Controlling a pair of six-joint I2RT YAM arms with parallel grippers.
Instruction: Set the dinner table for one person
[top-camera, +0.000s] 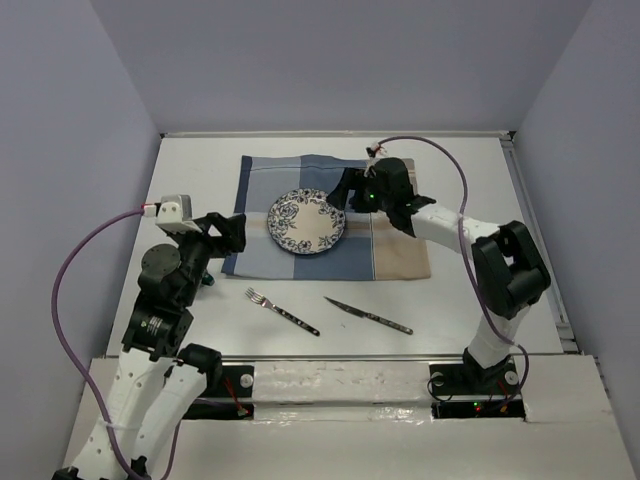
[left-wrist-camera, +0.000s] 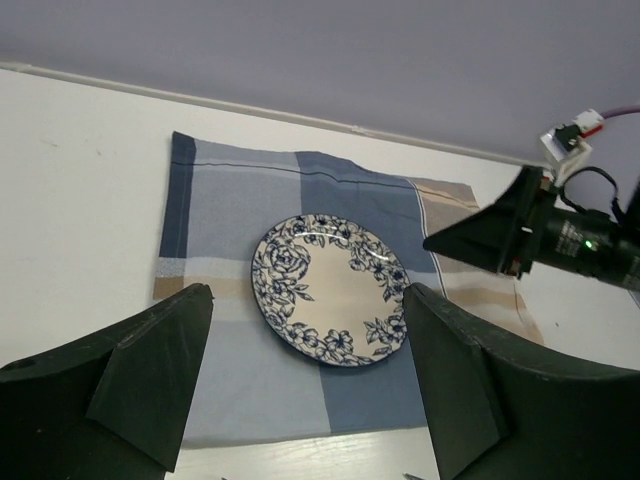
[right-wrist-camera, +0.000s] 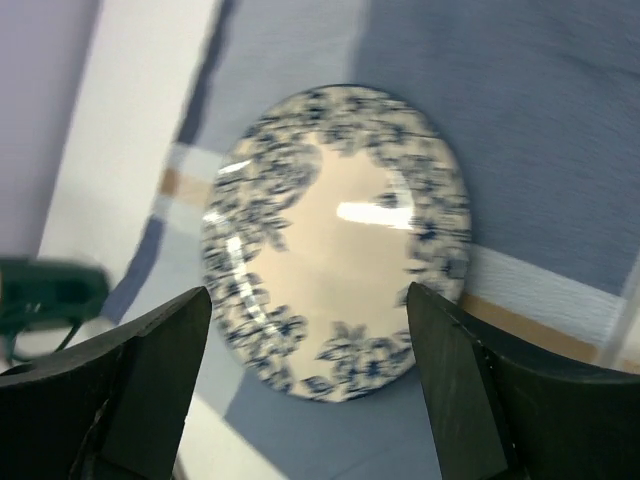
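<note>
I need to move my right gripper to the left in the top view next, and down onto the green mug's handle (top-camera: 207, 278), because the mug is still off the placemat (top-camera: 390, 252).
A blue-flowered white plate (top-camera: 306, 221) lies on the blue-and-tan placemat (top-camera: 390, 252) on the white dinner table (top-camera: 470, 180). It also shows in the left wrist view (left-wrist-camera: 330, 288) and in the right wrist view (right-wrist-camera: 336, 237). My right gripper (top-camera: 348, 188) is open and empty, just above the plate's right rim. My left gripper (top-camera: 230, 232) is open and empty at the placemat's left edge. A fork (top-camera: 282, 311) and a knife (top-camera: 367, 315) lie on the table in front of the placemat.
The right arm (top-camera: 505, 265) reaches over the placemat's right half and shows in the left wrist view (left-wrist-camera: 560, 235). A grey wall stands behind the table. The table's right edge has a raised rail (top-camera: 540, 240).
</note>
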